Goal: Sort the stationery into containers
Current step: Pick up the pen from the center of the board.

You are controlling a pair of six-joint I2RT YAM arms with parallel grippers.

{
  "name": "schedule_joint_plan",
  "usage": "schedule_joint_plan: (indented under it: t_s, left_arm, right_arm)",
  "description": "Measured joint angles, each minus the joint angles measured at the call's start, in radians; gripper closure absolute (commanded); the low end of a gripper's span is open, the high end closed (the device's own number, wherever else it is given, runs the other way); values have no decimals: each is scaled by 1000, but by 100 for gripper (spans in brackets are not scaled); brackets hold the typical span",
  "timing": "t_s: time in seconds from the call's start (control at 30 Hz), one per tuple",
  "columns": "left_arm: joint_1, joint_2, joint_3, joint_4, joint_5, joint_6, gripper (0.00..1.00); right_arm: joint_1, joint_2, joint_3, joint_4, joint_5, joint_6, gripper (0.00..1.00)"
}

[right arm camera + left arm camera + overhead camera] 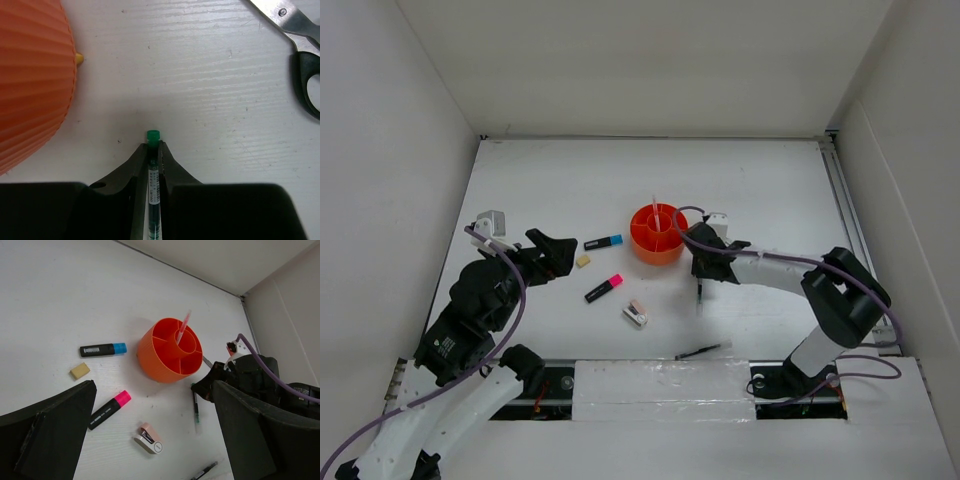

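A pink pen stands in the organiser's central cup [662,222], so my right gripper must next rise, turn the green-capped pen upright, lower it in there and release it.
The orange organiser [657,235] [167,352] stands mid-table with a pink pen [184,327] upright in its central cup. Just right of it, my right gripper [700,278] [154,147] is shut on a thin green-capped pen [153,170] [196,405] that lies on the table. Black-handled scissors [300,45] lie to the right of it. My left gripper [555,255] [150,440] stands open above the table with nothing in it. Near it lie a blue-capped marker [604,242], a pink-capped marker [604,289], a tan eraser [583,261] and a pink-white clip piece [636,313].
Another thin black pen [703,351] lies near the table's front edge. White walls enclose the table on the left, back and right. The organiser's ribbed wall [30,75] is close on the left of my right gripper.
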Motion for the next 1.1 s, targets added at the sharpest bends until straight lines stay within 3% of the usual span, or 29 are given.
schedule_joint_plan:
  t_s: [0.17,0.4,0.67,0.9,1.1]
  left_arm:
    - [0,-2,0,0,-6,0,0]
    - [0,-9,0,0,-20,-1,0]
    - [0,-10,0,0,-21,-1,0]
    - [0,-10,-2,11,10,7,0]
    - [0,-21,-18,35,37,19,0]
  right_arm:
    - [0,-60,-49,-9,0,47,100]
    - [8,-241,-80,-150,23,92,100]
    - [87,-440,17,-229,163,93,100]
    - [118,-544,79,3,235,-106,100]
    - [48,-498,105,310,161,-336,100]
